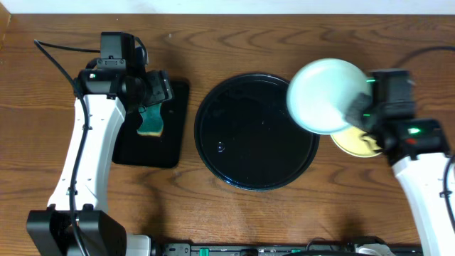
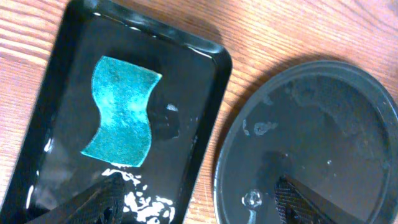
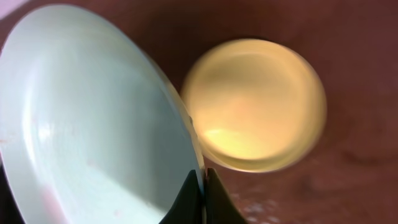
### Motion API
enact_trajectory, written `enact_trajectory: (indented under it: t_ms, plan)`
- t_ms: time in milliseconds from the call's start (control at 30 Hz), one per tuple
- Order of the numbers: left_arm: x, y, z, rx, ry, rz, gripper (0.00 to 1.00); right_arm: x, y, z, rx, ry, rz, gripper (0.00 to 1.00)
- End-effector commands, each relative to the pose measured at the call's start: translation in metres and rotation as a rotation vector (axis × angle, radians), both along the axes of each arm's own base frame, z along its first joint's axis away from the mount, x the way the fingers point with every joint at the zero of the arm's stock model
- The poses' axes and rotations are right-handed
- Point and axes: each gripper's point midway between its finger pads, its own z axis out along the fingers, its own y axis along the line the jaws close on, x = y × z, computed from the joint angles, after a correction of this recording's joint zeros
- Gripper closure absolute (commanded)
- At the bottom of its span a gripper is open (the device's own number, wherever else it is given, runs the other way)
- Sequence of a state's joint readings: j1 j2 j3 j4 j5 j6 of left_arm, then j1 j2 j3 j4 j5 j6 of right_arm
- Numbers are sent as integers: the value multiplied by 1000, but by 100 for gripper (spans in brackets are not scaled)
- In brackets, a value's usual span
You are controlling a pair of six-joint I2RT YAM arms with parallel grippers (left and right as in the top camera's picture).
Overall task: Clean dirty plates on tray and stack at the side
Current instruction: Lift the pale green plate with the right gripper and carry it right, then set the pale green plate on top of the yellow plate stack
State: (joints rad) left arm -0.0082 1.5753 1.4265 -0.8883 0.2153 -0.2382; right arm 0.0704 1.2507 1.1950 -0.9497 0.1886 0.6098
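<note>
The pale yellow plate (image 1: pixel 354 143) (image 3: pixel 255 102) lies beside the tray. The plate in my right gripper should next go down and toward the right in the overhead view, and my gripper will release it on top of that plate.
The round black tray (image 1: pixel 220 153) lies mid-table, wet and with no plate on it. My right gripper (image 1: pixel 357 111) is shut on the rim of a pale blue-green plate (image 1: pixel 323 96), held tilted above the tray's right edge. In the right wrist view the fingertips (image 3: pixel 203 177) pinch that plate (image 3: pixel 93 124) at its edge. A pale yellow plate (image 3: pixel 255 102) rests on the wood just right of the tray (image 1: pixel 352 144). My left gripper (image 2: pixel 199 191) hangs open over the gap between the two trays, and its fingers (image 2: pixel 109 202) hold nothing.
A smaller black rectangular tray (image 1: pixel 153 151) sits left of the round one, wet, with a green sponge (image 2: pixel 121 112) lying flat in it. Bare wood surrounds both trays. Water drops spot the round tray (image 2: pixel 311 124).
</note>
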Motion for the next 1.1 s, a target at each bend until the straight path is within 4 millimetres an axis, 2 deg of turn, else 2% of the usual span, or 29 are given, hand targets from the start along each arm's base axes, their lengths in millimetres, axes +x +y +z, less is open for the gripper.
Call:
enact_trajectory:
  t_ms: [0,67,100,200,333,433,467,667,833,967,1033,1067]
  plan:
    - [-2,-7,-6,-41,24,-19,23,-17,-35,-11,106,61,-112,99]
    - [-3,-7,-8,-41,30,-19,23,-26,-57,-18,110,89,-182,99]
    - [-4,-7,-9,-41,33,-19,23,-37,-77,-25,115,109,-258,99]
    - [-4,-7,-9,-41,33,-19,22,-48,-100,-38,123,124,-348,99]
    - [-4,-7,-9,-41,32,-19,22,-59,-117,-63,132,144,-416,99]
    - [-4,-7,-9,-41,33,-19,22,-64,-123,-87,139,159,-445,99]
    - [-4,-7,-9,-41,33,-19,23,-65,-125,-102,134,158,-450,99]
    - [-3,-7,-9,-41,30,-19,23,-57,-129,-133,122,122,-449,99]
    - [-3,-7,-9,-41,29,-19,23,-53,-131,-150,123,123,-449,98]
    - [1,-7,-7,-41,11,-19,22,-43,-132,-157,127,112,-419,86]
    - [2,-7,-4,-40,2,-20,23,-34,-126,-155,145,90,-353,76]
    - [2,-7,-2,-39,0,-24,22,-32,-124,-153,155,85,-334,66]
